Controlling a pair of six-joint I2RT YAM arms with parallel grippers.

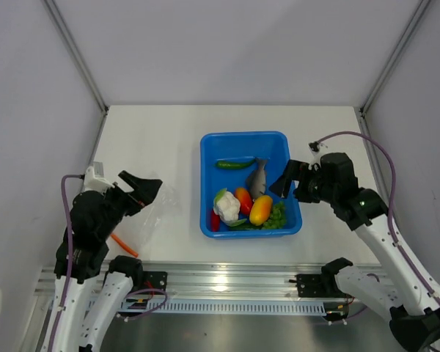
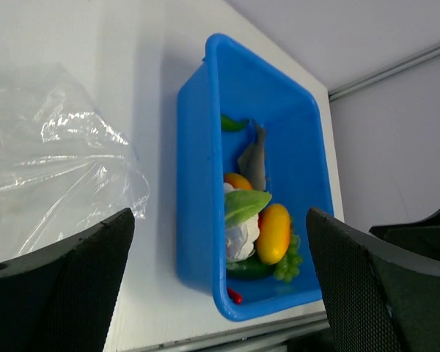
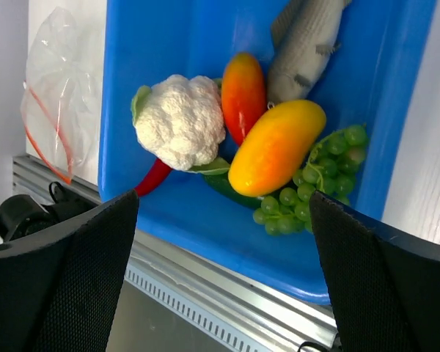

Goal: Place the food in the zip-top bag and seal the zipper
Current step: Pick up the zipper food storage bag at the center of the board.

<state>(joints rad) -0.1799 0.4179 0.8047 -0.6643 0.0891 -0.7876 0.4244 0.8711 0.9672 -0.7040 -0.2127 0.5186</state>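
My right gripper should next move across to the left in the top view, past the tub (image 1: 242,136), to the bag's tub-side edge, and go down where the bag's creases can be pinched.
The food lies in a blue tub (image 1: 242,136): grey fish (image 1: 258,178), white cauliflower (image 3: 180,121), red chili (image 3: 152,178), orange-yellow fruit (image 3: 277,147), green grapes (image 3: 315,180) and a long green vegetable (image 1: 235,163). Left of the tub, the clear zip-top bag (image 1: 150,216) lies crumpled on the table, its red-orange zipper (image 1: 123,244) at the near end. My left gripper (image 1: 148,192) hovers open over the bag, holding nothing. At the tub's right wall my right gripper (image 1: 284,180) is also open and empty, pointing at the food.
White walls close in the table on three sides. A metal rail (image 1: 227,282) runs along the near edge by the arm bases. The tub's near wall (image 3: 227,242) stands close to that edge.
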